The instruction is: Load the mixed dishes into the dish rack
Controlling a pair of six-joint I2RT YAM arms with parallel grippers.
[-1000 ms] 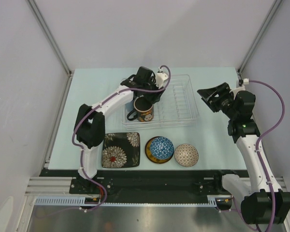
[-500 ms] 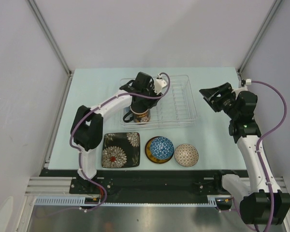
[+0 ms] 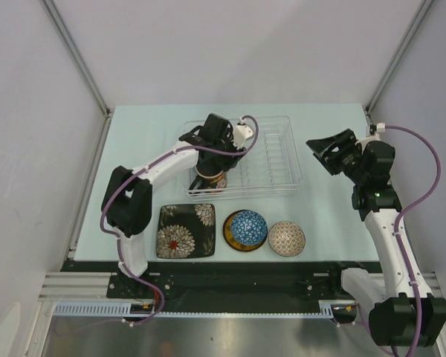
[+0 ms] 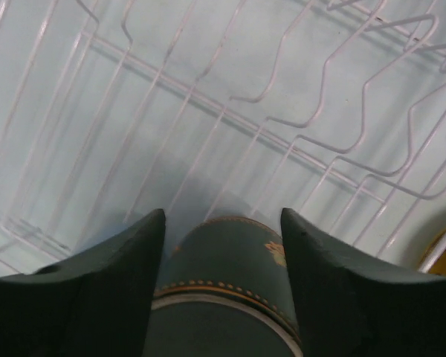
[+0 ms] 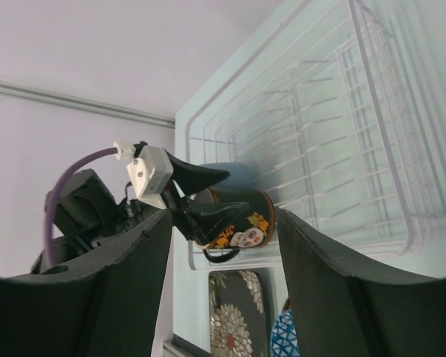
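Observation:
The blue bowl's closest rim [image 3: 264, 222] lies below my right gripper, still unracked, so my gripper will next move down, back and left in the top view onto it.
My left gripper [image 3: 214, 162] is shut on the dark floral mug [image 3: 210, 179] and holds it on its side, handle down, over the near-left corner of the clear dish rack [image 3: 271, 152]. In the left wrist view the mug [image 4: 227, 275] fills the gap between the fingers [image 4: 97, 297], above the rack wires [image 4: 208, 111]. The right wrist view shows the mug [image 5: 247, 217] with the pale blue cup [image 5: 229, 174] behind it. The black square plate [image 3: 186, 230], the blue bowl [image 3: 247, 227] on the yellow saucer [image 3: 227, 232] and the brownish bowl [image 3: 286, 238] sit in front of the rack. My right gripper [image 3: 328, 152] is open and empty, right of the rack.
Grey walls with metal posts stand on the left, back and right of the pale green table [image 3: 145, 134]. The arm bases and a rail run along the near edge [image 3: 230, 279].
My left gripper has carried the mug a little left and nearer, lower into the rack's near-left corner. The rack has shifted slightly left. The right arm has barely moved.

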